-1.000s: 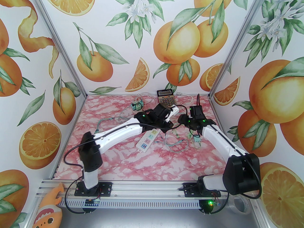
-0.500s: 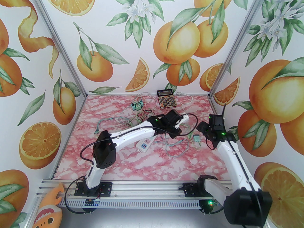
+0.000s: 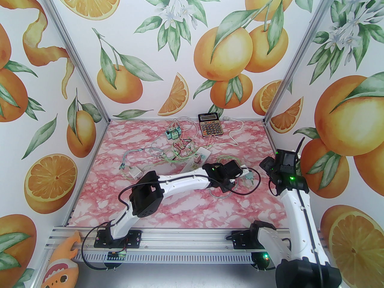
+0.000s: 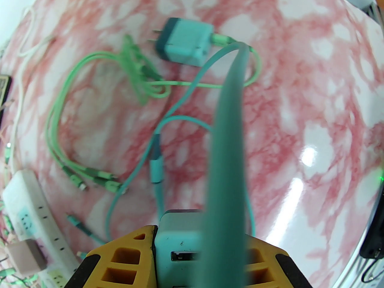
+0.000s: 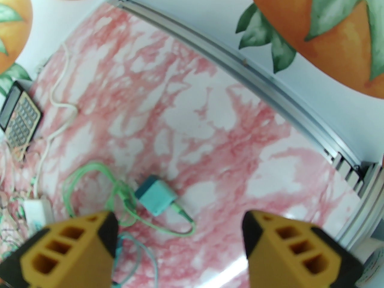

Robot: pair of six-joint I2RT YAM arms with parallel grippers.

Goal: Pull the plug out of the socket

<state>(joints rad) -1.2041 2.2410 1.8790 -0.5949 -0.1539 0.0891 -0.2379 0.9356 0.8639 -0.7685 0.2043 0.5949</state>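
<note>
I will lower my left gripper to the marble below it, short of the loose charger, and release the teal plug [image 4: 177, 244], which is already off the socket strip.
My left gripper [image 4: 202, 235] is shut on a teal plug [image 4: 177, 244], a small charger block with USB ports, and a flat teal cable [image 4: 228, 148] runs up from it. From above, that left gripper [image 3: 240, 172] hovers right of centre, off the white socket strip [image 3: 200, 156]. The socket strip [image 4: 27, 202] lies at the lower left of the left wrist view with a beige plug [image 4: 25, 253] in it. My right gripper [image 5: 178, 217] is open with nothing between its yellow fingers [image 5: 99, 235]. In the top view the right gripper [image 3: 265, 165] sits near the right wall.
A second teal charger [image 5: 154, 198] lies loose on the pink marble table [image 3: 180, 208], also visible as the charger [image 4: 186, 42] ahead of my left fingers. Green and teal cables [image 4: 90, 115] tangle around it. A calculator [image 3: 210, 124] and two teal chargers [image 3: 173, 133] sit at the back; a white adapter [image 3: 134, 172] lies left.
The left arm drew back toward the near right, carrying the plug away from the strip. The right arm withdrew to the right wall and its jaws spread wider.
</note>
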